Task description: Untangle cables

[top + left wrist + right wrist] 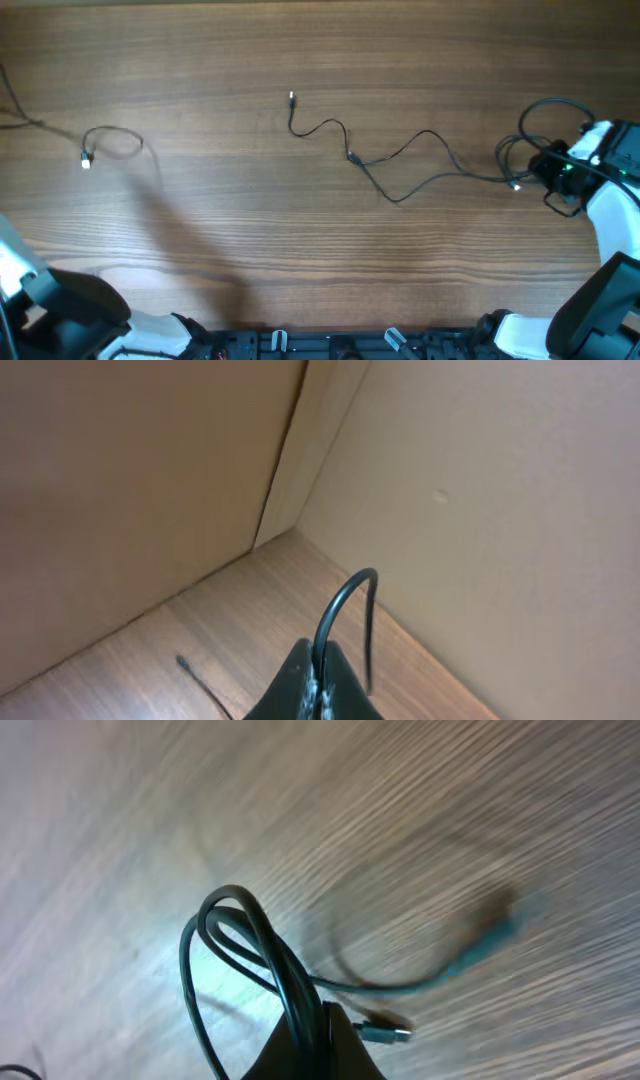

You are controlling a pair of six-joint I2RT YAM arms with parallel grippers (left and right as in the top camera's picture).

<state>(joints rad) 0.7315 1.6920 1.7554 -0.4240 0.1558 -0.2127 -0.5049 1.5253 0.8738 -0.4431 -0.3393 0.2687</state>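
Note:
My left gripper needs to go down toward the bare wood near the white plug and let go, because the black cable hangs clear of the thin one in the middle of the table.
A thin black cable snakes across the middle of the table, from a plug at its far end to the right side. My right gripper is shut on a bundle of black cable loops. In the right wrist view the jaws clamp those loops, with a metal plug just beside them. A second cable with a white plug loops at the far left and runs off the left edge. My left gripper is shut on a black cable; it is outside the overhead view.
The left arm's base and the right arm stand at the table's front corners. In the left wrist view beige walls meet at a corner, and a loose cable end lies on the wood.

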